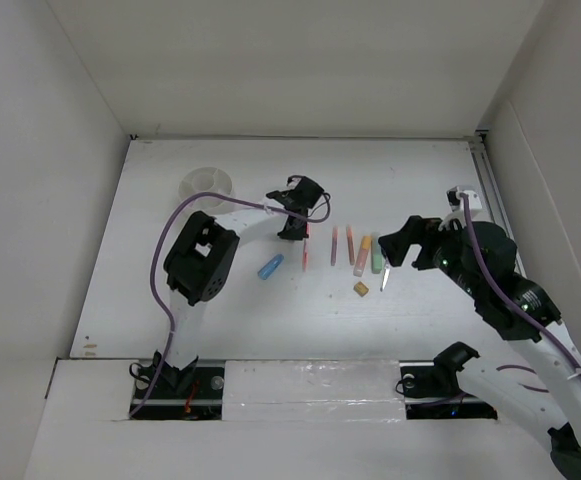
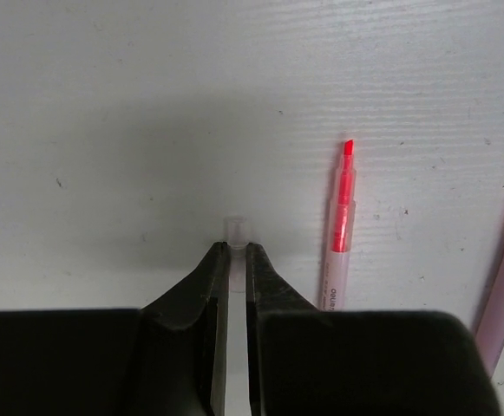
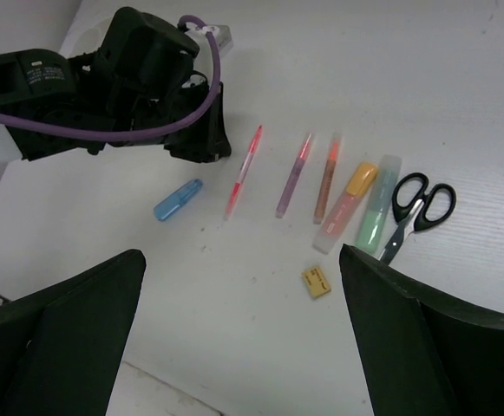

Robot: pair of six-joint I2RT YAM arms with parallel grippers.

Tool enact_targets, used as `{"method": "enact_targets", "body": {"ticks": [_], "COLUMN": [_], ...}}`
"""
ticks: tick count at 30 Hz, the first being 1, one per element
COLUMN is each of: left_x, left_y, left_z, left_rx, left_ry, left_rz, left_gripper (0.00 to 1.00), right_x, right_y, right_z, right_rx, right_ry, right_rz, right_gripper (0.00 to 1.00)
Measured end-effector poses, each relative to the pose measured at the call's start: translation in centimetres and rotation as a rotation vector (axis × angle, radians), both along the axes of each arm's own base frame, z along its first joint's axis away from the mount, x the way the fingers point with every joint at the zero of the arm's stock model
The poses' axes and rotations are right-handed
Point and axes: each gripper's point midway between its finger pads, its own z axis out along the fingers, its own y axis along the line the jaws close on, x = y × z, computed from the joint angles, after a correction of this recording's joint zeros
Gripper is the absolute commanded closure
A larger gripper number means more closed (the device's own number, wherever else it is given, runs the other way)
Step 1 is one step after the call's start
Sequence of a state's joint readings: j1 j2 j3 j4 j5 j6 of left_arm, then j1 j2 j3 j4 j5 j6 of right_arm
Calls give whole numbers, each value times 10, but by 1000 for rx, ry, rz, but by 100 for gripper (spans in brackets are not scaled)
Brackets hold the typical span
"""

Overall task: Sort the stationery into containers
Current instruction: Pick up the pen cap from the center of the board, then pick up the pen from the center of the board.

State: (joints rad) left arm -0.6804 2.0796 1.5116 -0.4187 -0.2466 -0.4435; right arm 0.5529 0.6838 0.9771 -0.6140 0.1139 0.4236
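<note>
My left gripper has closed on the clear cap-like piece, so my open right gripper should next go across past the pink pen and down onto the red pen's middle.
My left gripper (image 2: 233, 248) is low over the table, shut on a small clear cap-like piece (image 2: 235, 229) that pokes out past its tips. Just to its right lies a red pen (image 2: 340, 234), tip bare. In the top view the left gripper (image 1: 292, 228) is right of the white divided cup (image 1: 208, 183). My right gripper (image 3: 241, 256) hangs open and empty above the row of stationery: blue capsule (image 3: 178, 199), red pen (image 3: 243, 173), pink pen (image 3: 293, 176), orange pen (image 3: 327, 178), orange highlighter (image 3: 349, 204), green highlighter (image 3: 378, 217), scissors (image 3: 416, 208) and tan eraser (image 3: 316, 281).
The left arm's body (image 1: 202, 258) and its purple cable (image 1: 160, 265) stand between the cup and the near edge. White walls close off the table at the back and both sides. A rail (image 1: 490, 180) runs along the right edge.
</note>
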Motion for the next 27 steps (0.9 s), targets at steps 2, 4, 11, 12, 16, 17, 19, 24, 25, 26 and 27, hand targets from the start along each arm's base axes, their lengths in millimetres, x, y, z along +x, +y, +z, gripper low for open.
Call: {"method": "enact_targets", "body": {"ticks": [2,4,11,12,16,17,19,24,25,26,27], "left_x": [0,-1,23,26,10,1,-18,-31,-29,-28,-28], "left_y": [3,11,78,91,135,138,142,162,170,179,185], "left_z": [3,7,144,175,286,302,327,330,321,309,297], "left_rx": [-7,-9,-257,-309,-494,-520,-565,-584,-574,-556,-542], "left_ry": [6,17,-191,-255,-520,-561,-624,-638,-627,-609,-588], "left_rz": [22,54,261,288,338,333,312,298,310,324,334], "left_gripper": [100,100,100,100,100,100,100,100,100,100,100], "right_x": [1,6,41,44,55,59,68,91,96,105,112], "right_y": [8,19,74,84,118,127,142,164,165,172,177], "right_z": [-4,-11,-83,-99,-152,-163,-182,-202,-203,-203,-201], "right_rx": [6,9,-43,-63,-167,-190,-224,-266,-278,-280,-285], "right_ry": [8,27,226,265,397,424,460,488,487,479,471], "right_rz": [35,69,178,191,217,215,209,148,127,115,100], "right_gripper": [1,3,10,11,16,17,18,20,21,23,23]}}
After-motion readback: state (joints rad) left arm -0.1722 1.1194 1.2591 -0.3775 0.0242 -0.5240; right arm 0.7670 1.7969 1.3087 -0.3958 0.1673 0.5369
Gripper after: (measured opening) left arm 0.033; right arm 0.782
